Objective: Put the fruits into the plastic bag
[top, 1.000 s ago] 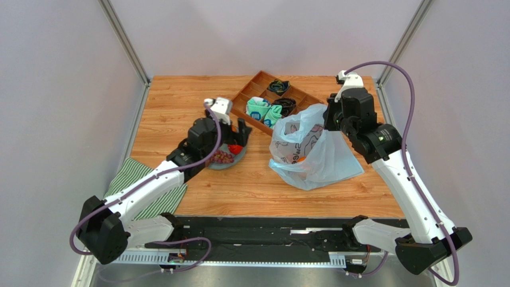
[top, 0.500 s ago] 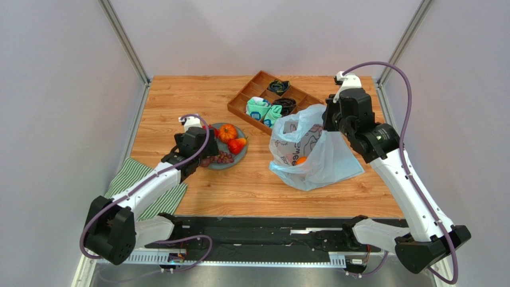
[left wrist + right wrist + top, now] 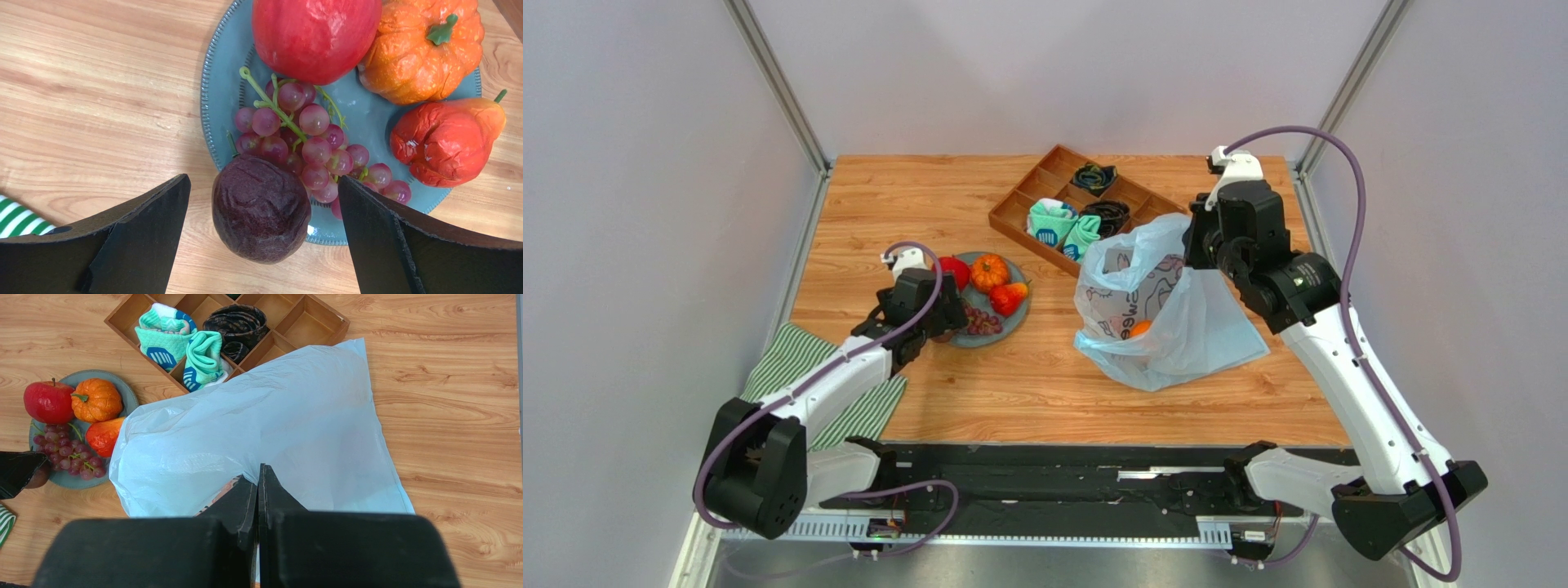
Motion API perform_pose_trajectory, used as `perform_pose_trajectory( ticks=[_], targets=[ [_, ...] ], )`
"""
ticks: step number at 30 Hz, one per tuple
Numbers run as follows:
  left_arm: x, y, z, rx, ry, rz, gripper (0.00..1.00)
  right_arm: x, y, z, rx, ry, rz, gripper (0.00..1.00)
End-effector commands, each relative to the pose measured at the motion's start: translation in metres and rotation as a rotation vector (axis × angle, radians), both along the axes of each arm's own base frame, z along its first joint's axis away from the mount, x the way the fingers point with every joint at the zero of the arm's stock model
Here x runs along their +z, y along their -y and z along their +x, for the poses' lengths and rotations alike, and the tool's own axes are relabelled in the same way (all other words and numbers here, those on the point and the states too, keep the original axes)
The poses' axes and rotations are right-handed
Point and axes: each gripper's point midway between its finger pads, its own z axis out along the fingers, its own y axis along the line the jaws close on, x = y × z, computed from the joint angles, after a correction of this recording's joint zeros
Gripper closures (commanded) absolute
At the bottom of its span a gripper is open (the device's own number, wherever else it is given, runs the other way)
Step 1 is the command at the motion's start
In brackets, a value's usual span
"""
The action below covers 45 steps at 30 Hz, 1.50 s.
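My fingers are already on both sides of the dark purple fruit (image 3: 943, 337) (image 3: 261, 208). My left gripper should go down a little next and close on the fruit's sides.
A grey-blue plate (image 3: 368, 116) holds a red apple (image 3: 316, 33), a ribbed orange fruit (image 3: 423, 52), a red-orange fruit (image 3: 445, 141) and a dark red grape bunch (image 3: 307, 144). The dark purple fruit (image 3: 261, 208) rests on the plate's near rim. My left gripper (image 3: 263, 180) stands open around it, one finger on each side, touching nothing. The light-blue plastic bag (image 3: 1161, 306) stands right of the plate (image 3: 1014, 328), and an orange (image 3: 1143, 328) shows through it. My right gripper (image 3: 258, 471) is shut on the bag's (image 3: 294, 416) upper edge and holds it up.
A wooden compartment tray (image 3: 1032, 196) with teal and black rolled-up cloth items sits behind the bag. A green-striped cloth (image 3: 817, 368) lies at the table's left near edge, under the left arm. Metal frame posts rise at the back corners.
The left arm has drawn back to the left from over the plate and come low at its near rim, uncovering the fruits. An orange still shows through the bag. The right arm has not moved.
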Motion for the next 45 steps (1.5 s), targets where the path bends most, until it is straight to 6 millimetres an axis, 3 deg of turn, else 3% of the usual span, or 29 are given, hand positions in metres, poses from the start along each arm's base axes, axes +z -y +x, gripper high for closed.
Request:
perform_pose_trajectory(
  ticks=[1,10,21,29,37,40,45],
  targets=[
    [0.000,0.007,0.005,0.002,0.013,-0.060,0.02,0.010,-0.003,0.006,0.006,0.043,0.014,1.00],
    [-0.007,0.004,-0.001,0.026,-0.001,-0.089,0.05,0.008,-0.003,0.007,0.005,0.040,0.013,1.00],
    [-0.012,0.000,-0.006,0.042,-0.013,-0.090,0.15,0.008,-0.003,0.008,0.003,0.040,0.012,1.00],
    [-0.007,0.001,-0.008,0.034,0.012,-0.111,0.43,0.008,-0.002,0.008,0.000,0.043,0.010,1.00],
    [0.000,0.001,-0.009,0.015,0.032,-0.110,0.53,0.008,-0.002,0.007,-0.001,0.044,0.012,1.00],
    [0.017,0.008,-0.007,-0.054,0.066,-0.110,0.56,0.010,-0.002,0.006,0.002,0.046,0.014,1.00],
    [0.065,0.032,-0.002,-0.202,0.228,-0.163,0.56,0.011,-0.003,0.007,0.003,0.049,0.017,1.00]
  ],
)
